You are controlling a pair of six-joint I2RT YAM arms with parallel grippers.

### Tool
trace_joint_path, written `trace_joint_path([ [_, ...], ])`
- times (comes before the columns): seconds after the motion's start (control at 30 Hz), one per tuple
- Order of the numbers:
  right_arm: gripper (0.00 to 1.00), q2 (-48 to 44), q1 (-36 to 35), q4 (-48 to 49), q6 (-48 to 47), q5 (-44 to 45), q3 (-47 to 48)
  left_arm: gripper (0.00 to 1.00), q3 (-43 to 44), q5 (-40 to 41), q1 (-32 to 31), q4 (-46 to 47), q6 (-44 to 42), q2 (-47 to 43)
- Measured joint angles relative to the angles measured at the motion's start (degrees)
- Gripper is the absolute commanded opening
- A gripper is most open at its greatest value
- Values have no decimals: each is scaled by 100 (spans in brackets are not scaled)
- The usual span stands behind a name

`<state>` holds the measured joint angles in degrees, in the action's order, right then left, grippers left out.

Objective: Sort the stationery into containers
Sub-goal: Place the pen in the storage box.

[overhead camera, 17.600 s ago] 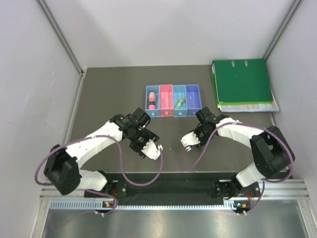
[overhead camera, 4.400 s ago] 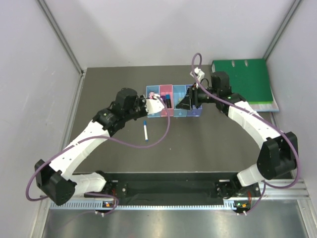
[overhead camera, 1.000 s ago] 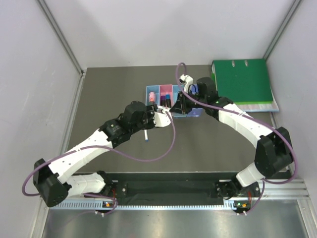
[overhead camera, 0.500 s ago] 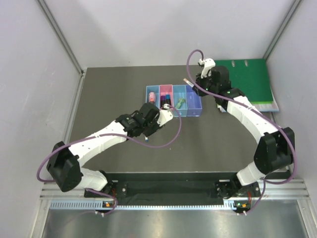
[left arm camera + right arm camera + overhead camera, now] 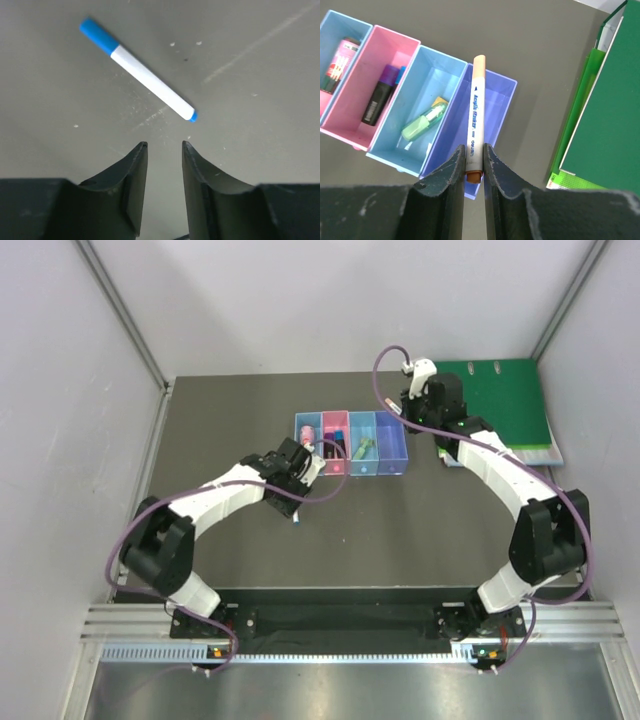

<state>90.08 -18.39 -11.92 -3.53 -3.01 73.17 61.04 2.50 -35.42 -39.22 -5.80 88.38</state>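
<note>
My left gripper turns and lowers next onto the white pen body's end away from the blue cap, as the white pen lies at an angle to my open fingers.
Four bins stand in a row: light blue (image 5: 308,430), pink (image 5: 335,468), blue (image 5: 362,468) and violet-blue (image 5: 392,448). My right gripper (image 5: 474,146) is shut on a thin white pen with tan ends (image 5: 476,110) and holds it above the violet-blue bin (image 5: 497,107). The light blue bin (image 5: 350,27) holds a thick pink marker (image 5: 339,62). The pink bin (image 5: 355,112) holds black markers (image 5: 380,97). The blue bin (image 5: 427,70) holds a mint green marker (image 5: 420,125). My left gripper (image 5: 164,145) is open just short of a white pen with a blue cap (image 5: 142,77) lying on the table.
A large green ring binder (image 5: 490,405) lies at the back right, close to my right arm, and shows at the right edge of the right wrist view (image 5: 605,115). Grey walls close in the table on three sides.
My left gripper has moved down a little and now points at the blue-capped white pen. My right gripper has risen and holds its pen above the violet-blue bin.
</note>
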Motion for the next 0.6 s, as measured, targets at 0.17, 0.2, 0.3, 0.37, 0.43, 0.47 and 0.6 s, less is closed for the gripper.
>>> trace_joint_path([
  [0.17, 0, 170, 39, 15, -48, -4, 0, 37, 210, -162, 192, -164, 374, 654],
  [0.2, 0, 210, 42, 15, -50, -7, 0, 37, 234, -186, 190, -190, 442, 710],
  [0.3, 0, 284, 46, 11, -66, -11, 2, 39, 343, -234, 190, -223, 577, 846],
  [0.37, 0, 321, 46, 15, -90, -11, 7, 44, 433, -271, 199, -223, 623, 914],
  [0.43, 0, 350, 46, 15, -96, -15, 7, 49, 525, -291, 212, -225, 673, 966],
  [0.47, 0, 358, 46, 15, -96, -17, 7, 56, 553, -299, 219, -221, 697, 977],
  [0.6, 0, 382, 46, 24, -94, -68, 7, 61, 638, -334, 247, -223, 782, 977],
])
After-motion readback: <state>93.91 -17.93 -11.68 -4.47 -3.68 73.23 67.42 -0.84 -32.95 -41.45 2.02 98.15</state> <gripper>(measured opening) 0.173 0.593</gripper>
